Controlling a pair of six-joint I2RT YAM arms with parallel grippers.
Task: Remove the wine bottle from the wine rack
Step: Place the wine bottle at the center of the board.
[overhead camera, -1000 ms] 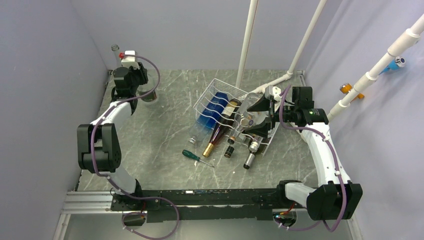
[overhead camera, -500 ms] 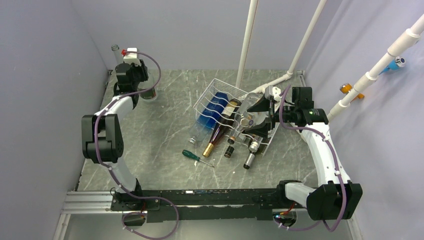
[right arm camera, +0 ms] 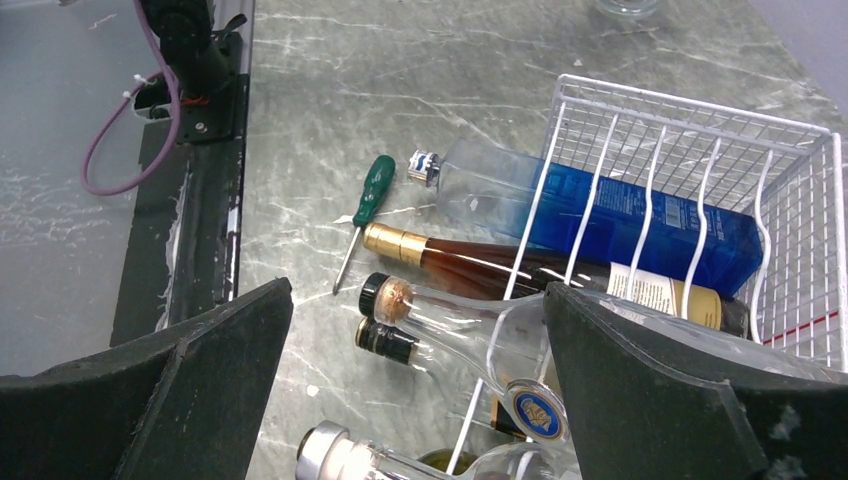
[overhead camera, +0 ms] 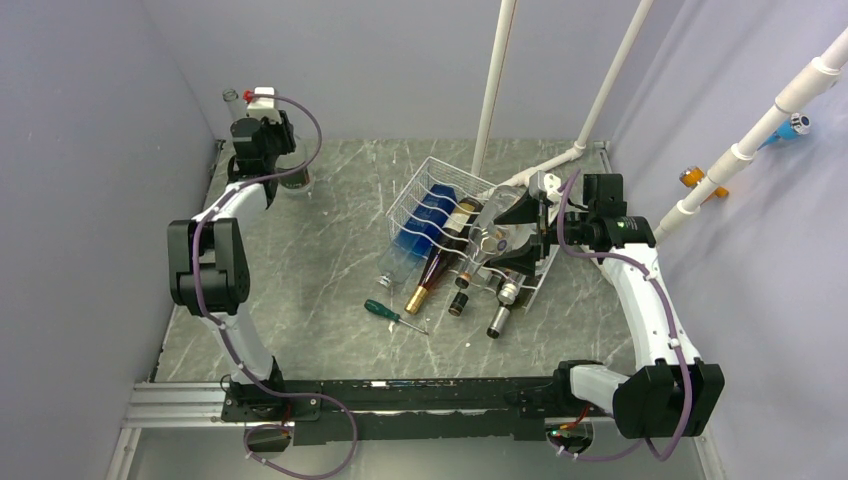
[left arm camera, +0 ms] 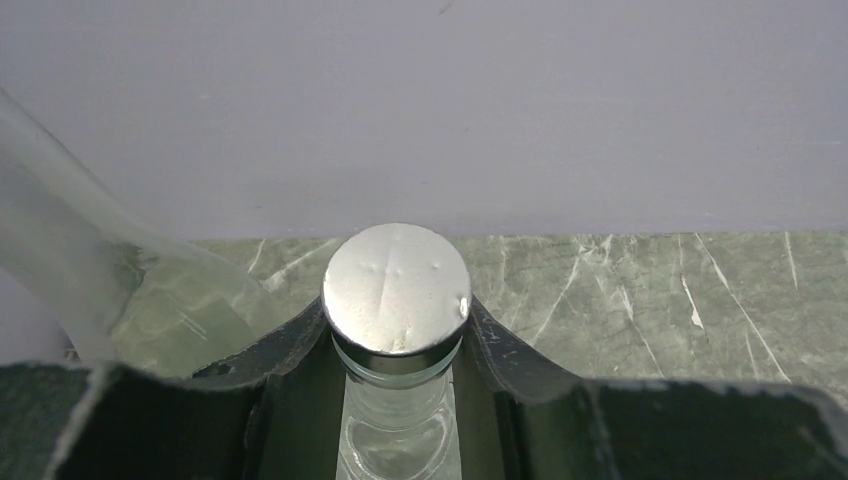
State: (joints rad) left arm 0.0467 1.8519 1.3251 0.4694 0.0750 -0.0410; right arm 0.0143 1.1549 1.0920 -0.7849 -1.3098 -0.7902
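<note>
I should next lower my left gripper a little, moving slightly outward, and then open its fingers off the silver-capped bottle's neck, upright over the marble, well clear of the rack.
The white wire wine rack [overhead camera: 420,192] [right arm camera: 700,110] stands mid-table with several bottles lying in it, necks toward the near edge. Among them are a blue square bottle [right arm camera: 640,215], a dark amber wine bottle [overhead camera: 432,270] [right arm camera: 470,262] with gold foil, and a clear corked bottle [right arm camera: 470,320]. My right gripper [overhead camera: 515,237] [right arm camera: 418,290] hovers open over the rack's right side, fingers wide either side of the corked bottle. My left gripper [overhead camera: 283,126] [left arm camera: 397,300] is at the back-left corner, shut on the neck of a clear silver-capped bottle [left arm camera: 397,420].
A green-handled screwdriver [overhead camera: 385,312] [right arm camera: 372,190] lies on the marble in front of the rack. White plastic pipes [overhead camera: 495,80] rise behind the rack and at the right [overhead camera: 770,110]. Another clear bottle [overhead camera: 231,100] stands in the back-left corner. Walls close in on three sides.
My left arm has straightened and carried its gripper with the clear bottle a little farther toward the back wall. The right arm and the rack's bottles have not moved.
</note>
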